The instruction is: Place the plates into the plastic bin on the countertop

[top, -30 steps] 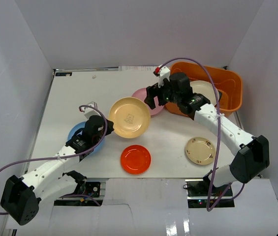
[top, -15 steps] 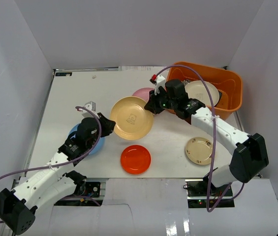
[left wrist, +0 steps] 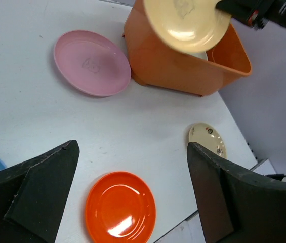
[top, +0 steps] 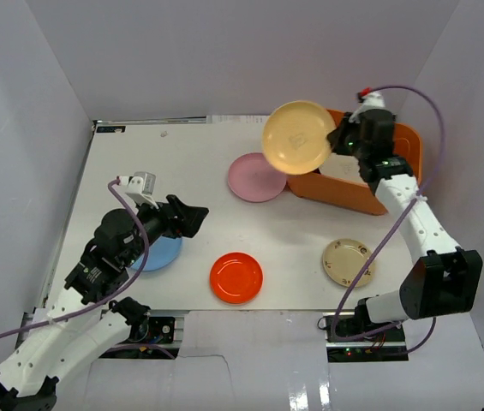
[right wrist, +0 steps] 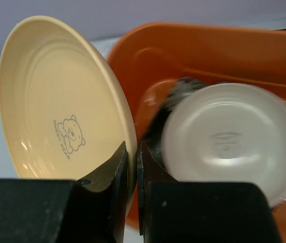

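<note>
The yellow plate point(top: 298, 137) sticks out over the bin's side, so I need to move my right gripper to the right in the top view and down next, to release over the cream plate point(top: 343, 168).
My right gripper point(top: 342, 137) point(right wrist: 131, 152) is shut on the rim of the yellow plate point(top: 298, 137) point(right wrist: 56, 101) and holds it tilted in the air at the near-left corner of the orange plastic bin point(top: 337, 192) point(right wrist: 208, 50). A cream plate point(right wrist: 229, 142) lies inside the bin on something dark. On the countertop point(top: 139, 163) lie the pink plate point(top: 257, 176), the light blue plate point(top: 160, 253), the red-orange plate point(top: 236, 276) and the small beige plate point(top: 349, 262). My left gripper point(top: 194, 216) point(left wrist: 132, 147) hangs open and empty above the light blue plate's right edge.
White walls surround the countertop on three sides. The bin sits at the far right, flat on the countertop. The purple cable point(top: 413, 98) of the right arm loops over the bin.
The left gripper opened, let go of the yellow plate and rose. The right gripper shut on the plate's rim and carried it up and right to the bin.
</note>
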